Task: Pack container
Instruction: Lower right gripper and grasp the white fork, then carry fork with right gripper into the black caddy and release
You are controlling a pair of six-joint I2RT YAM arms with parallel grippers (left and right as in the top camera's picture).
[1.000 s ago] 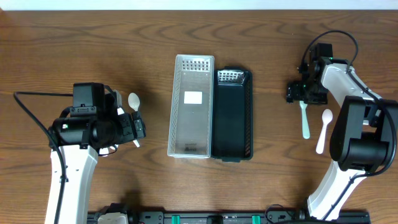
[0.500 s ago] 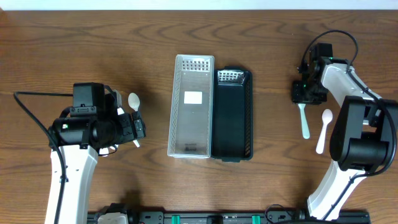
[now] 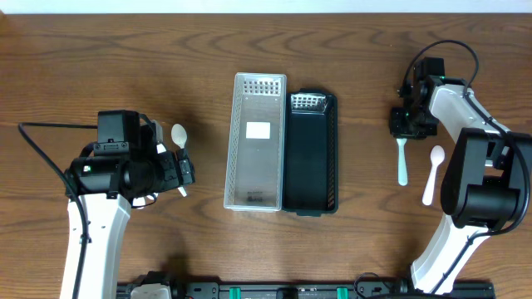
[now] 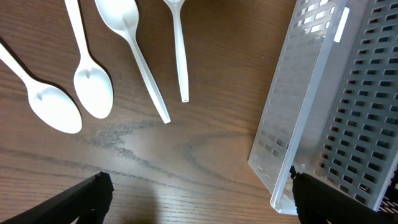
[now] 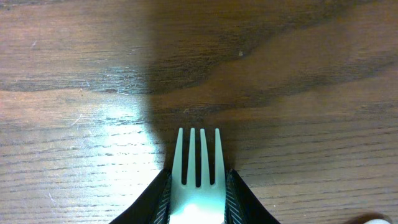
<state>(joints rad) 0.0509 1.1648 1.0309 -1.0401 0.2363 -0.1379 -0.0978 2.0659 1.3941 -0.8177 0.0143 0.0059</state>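
Observation:
My right gripper lifts next, carries the fork [image 5: 196,202] to the left in the overhead view and lowers it into the black container [image 3: 335,154], since the container's bottom lies empty.
My right gripper [image 5: 198,186] is shut on the head of a pale green plastic fork [image 5: 196,202], whose tines point away over the wood. In the overhead view the fork's handle [image 3: 402,162] trails toward the table's front from the right gripper [image 3: 409,124]. A clear slotted container [image 3: 235,141] and a black container [image 3: 335,154] lie side by side mid-table. The left gripper [image 4: 200,183] hangs open over bare wood with nothing between its fingers. Three white spoons [image 4: 93,93] and a thin white handle [image 4: 180,56] lie just beyond it. The clear container's corner [image 4: 280,155] is at its right.
A white spoon [image 3: 432,173] lies right of the fork's handle, near the right arm's base. One spoon bowl [image 3: 179,134] shows beside the left arm in the overhead view. The table's far edge runs along the top of that view.
The right gripper has closed onto the fork's head. The fork's handle has swung slightly left and straightened. The left arm has not moved.

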